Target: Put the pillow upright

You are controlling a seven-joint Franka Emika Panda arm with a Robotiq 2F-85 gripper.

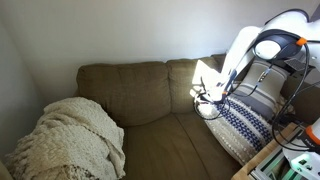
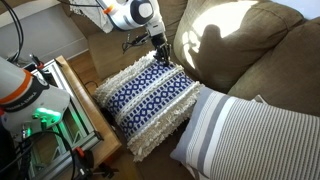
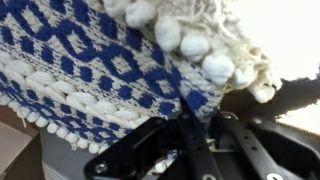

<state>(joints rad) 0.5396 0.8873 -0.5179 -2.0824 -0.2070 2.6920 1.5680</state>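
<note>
The robot's gripper will move up toward the sofa's backrest and the pillow's fringed edge point(image 2: 168, 63) point(image 3: 203, 98) will slip out of it before it opens, because only that edge is between its closed fingers, beside the backrest.
The pillow point(image 2: 150, 95), cream-white with navy-blue woven bands and a fringe, lies slanted on the seat at the end of the brown sofa point(image 2: 245, 45). It shows in both exterior views point(image 1: 243, 125). My gripper point(image 2: 158, 52) is at the pillow's far upper edge, next to the sofa's backrest; it also shows in an exterior view point(image 1: 207, 101). In the wrist view the black fingers point(image 3: 190, 118) are closed together on the fringed edge of the pillow point(image 3: 90, 60).
A pale grey-white striped pillow point(image 2: 250, 135) lies beside the patterned one. A cream knitted blanket point(image 1: 70, 140) is heaped at the sofa's opposite end. A wooden cart with electronics point(image 2: 75, 110) stands close against the sofa's end.
</note>
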